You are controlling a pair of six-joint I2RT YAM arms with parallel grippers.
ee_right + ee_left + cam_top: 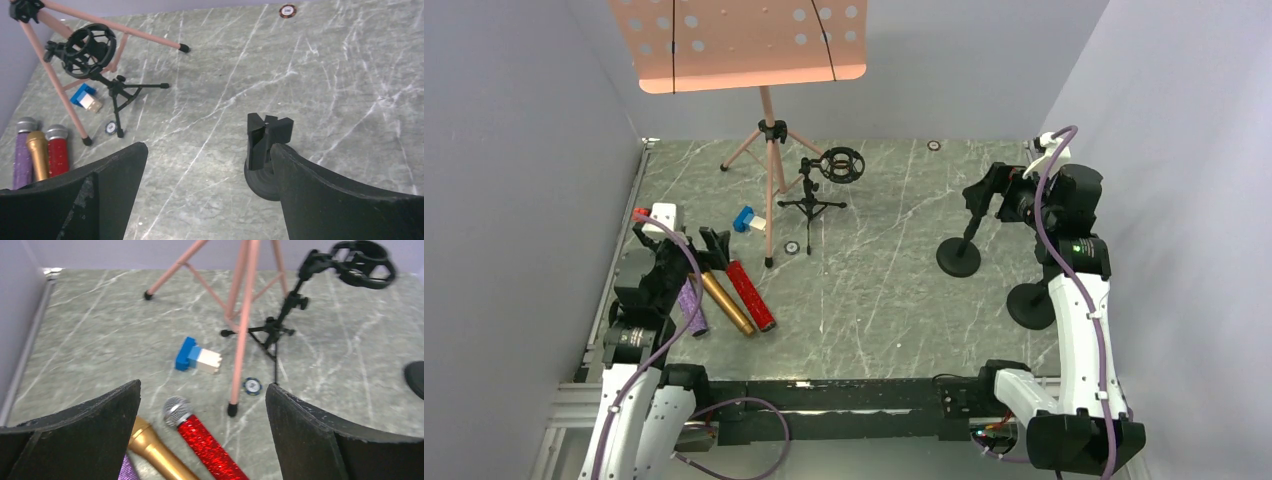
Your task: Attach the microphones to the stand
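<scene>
My left gripper reaches outward next, to its right in the top view, onto the small tripod's post [808,181] [297,289]. The post stands outward of my left gripper and carries the shock mount.
Three microphones lie side by side at the left of the table: glittery purple [692,306], gold [726,302] and glittery red [752,296]. My left gripper [692,250] is open and empty, well above their heads. In the left wrist view the red microphone [207,442], the gold one [152,450] and a sliver of purple [127,471] lie between and below my open fingers [202,405]. My right gripper [984,195] is open and empty beside the clip of a black round-base stand [959,256]; that clip [267,136] sits by the right finger [207,155]. A small tripod stand with a shock mount [840,165] stands mid-table.
A pink music stand [769,150] spreads its legs at the back centre. A blue-and-white block [748,219] and a poker chip [792,247] lie near it. A second black round base [1030,305] sits at the right. Another chip [934,145] lies at the back.
</scene>
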